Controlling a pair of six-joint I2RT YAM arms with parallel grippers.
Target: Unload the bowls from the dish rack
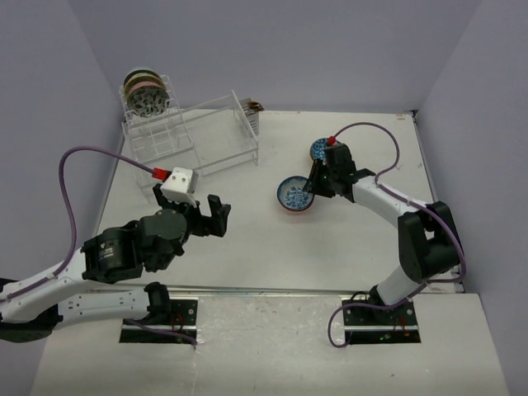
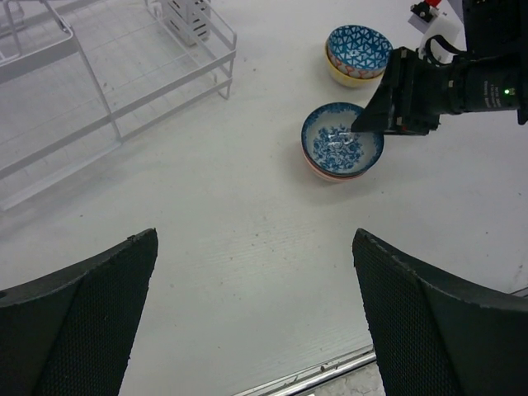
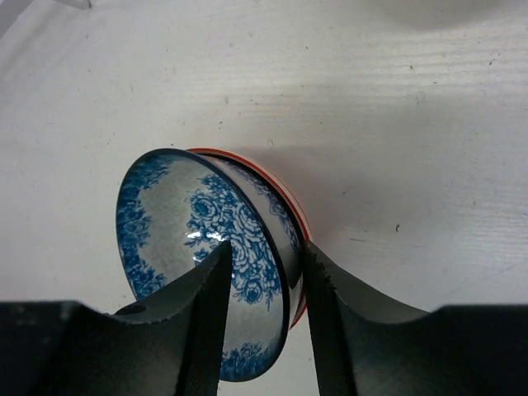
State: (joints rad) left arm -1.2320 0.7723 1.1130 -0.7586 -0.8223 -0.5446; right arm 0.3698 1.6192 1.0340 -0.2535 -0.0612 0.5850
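Note:
My left gripper is to swing outward to the upper rim of the rack's front bowl [image 1: 150, 88], since that rim lies outward and to its left in the top view.
A blue floral bowl [image 1: 293, 196] sits nested in an orange-red bowl [image 3: 290, 210] on the white table; it also shows in the left wrist view [image 2: 341, 140] and the right wrist view [image 3: 198, 247]. My right gripper [image 1: 310, 186] straddles its right rim [image 3: 266, 256], one finger inside, one outside, with a gap to the inner wall. A teal-patterned bowl [image 1: 320, 151] rests in a yellow bowl [image 2: 346, 76] behind it. The white wire dish rack [image 1: 190, 136] stands far left with several bowls [image 1: 147, 92] upright in its tall tier. My left gripper [image 1: 210, 219] is open and empty above the table [image 2: 256, 313].
The rack's lower tier [image 2: 124, 82] shows no bowls, with a white cutlery holder [image 2: 188, 18] at its corner. The table's metal front edge [image 2: 322, 375] lies just below my left gripper. Purple cables loop over both arms.

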